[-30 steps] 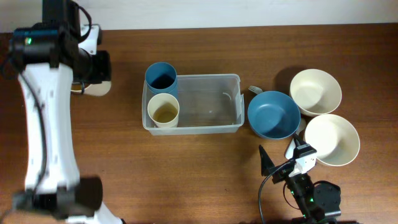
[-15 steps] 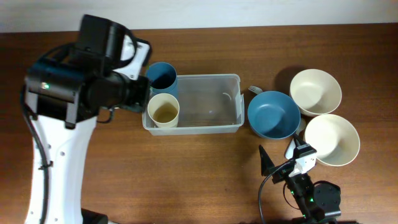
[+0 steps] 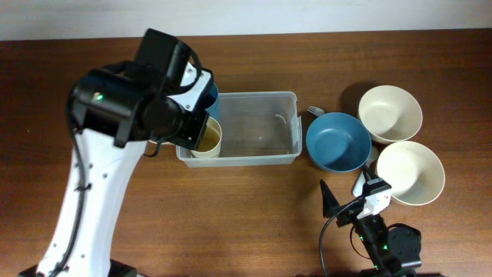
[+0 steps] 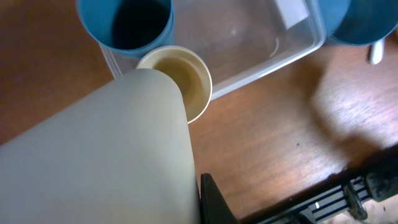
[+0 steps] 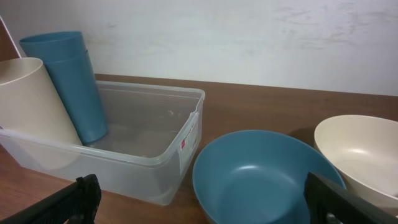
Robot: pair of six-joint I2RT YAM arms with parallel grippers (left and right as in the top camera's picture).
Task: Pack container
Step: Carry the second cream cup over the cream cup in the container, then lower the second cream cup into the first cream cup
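Observation:
My left gripper lowers to its right in the overhead view next and releases my cup inside the standing cream cup's opening (image 3: 209, 138) (image 4: 184, 78) below.
The clear plastic container (image 3: 261, 127) lies at the table's middle and also shows in the left wrist view (image 4: 261, 50) and the right wrist view (image 5: 155, 106). A blue cup (image 4: 124, 25) and a cream cup (image 4: 186, 78) stand in its left end. My left gripper (image 4: 210, 202) is shut on another cream cup (image 4: 93, 155), held above the container's left end; in the overhead view the arm (image 3: 165, 108) covers that end. My right gripper (image 5: 205, 205) is open and empty, low at the front right (image 3: 346, 206).
A blue bowl (image 3: 338, 142) sits just right of the container, with two cream bowls (image 3: 390, 113) (image 3: 410, 172) beyond it. A utensil (image 3: 315, 111) lies behind the blue bowl. The wall runs along the table's far edge.
My left arm has swung right from the table's far left to over the container's left end, carrying the cream cup. The right arm has not moved.

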